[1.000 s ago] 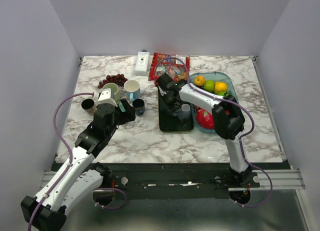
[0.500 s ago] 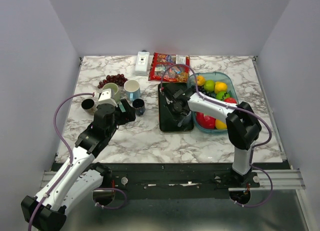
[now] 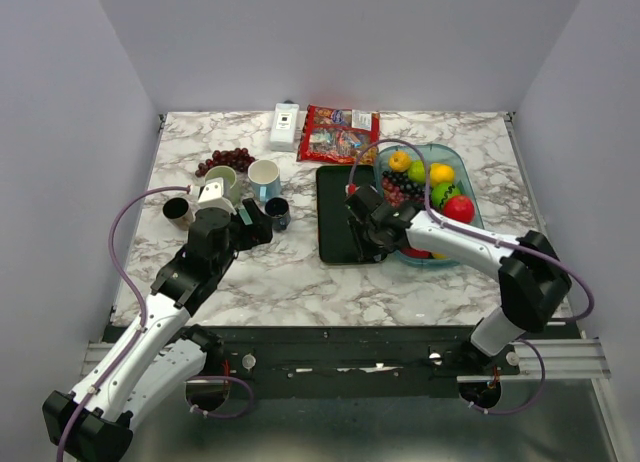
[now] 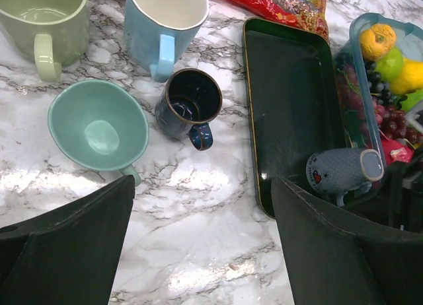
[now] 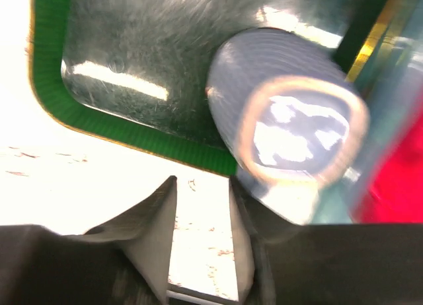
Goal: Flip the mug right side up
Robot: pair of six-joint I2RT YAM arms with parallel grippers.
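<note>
My right gripper needs to move toward the fruit tub and down onto the mug's handle next, since it is outside its fingers, with only marble between them.
The grey mug (image 4: 344, 171) with a small red heart stands upside down in the near right corner of the dark tray (image 4: 291, 100). In the right wrist view one round end of the mug (image 5: 291, 140) faces the camera, blurred, just right of my right finger. My right gripper (image 5: 201, 186) is open over the tray's near edge, with only marble between its fingers. From above, the right gripper (image 3: 368, 229) covers the mug. My left gripper (image 4: 203, 183) hangs wide open over bare marble, left of the tray; it also shows from above (image 3: 255, 225).
A green mug (image 4: 43, 21), a light blue mug (image 4: 162, 21), a small dark blue cup (image 4: 192, 103) and a teal cup (image 4: 96, 123) stand close ahead of the left gripper. A brown cup (image 3: 178, 211), grapes (image 3: 225, 160), a snack bag (image 3: 340, 145), a white box (image 3: 286, 125) and a fruit tub (image 3: 430, 187) lie around.
The right arm has swung toward the near side, taking its gripper from the tray's middle to its near right corner. Its jaws have parted and the mug lies beside them. The left arm is still.
</note>
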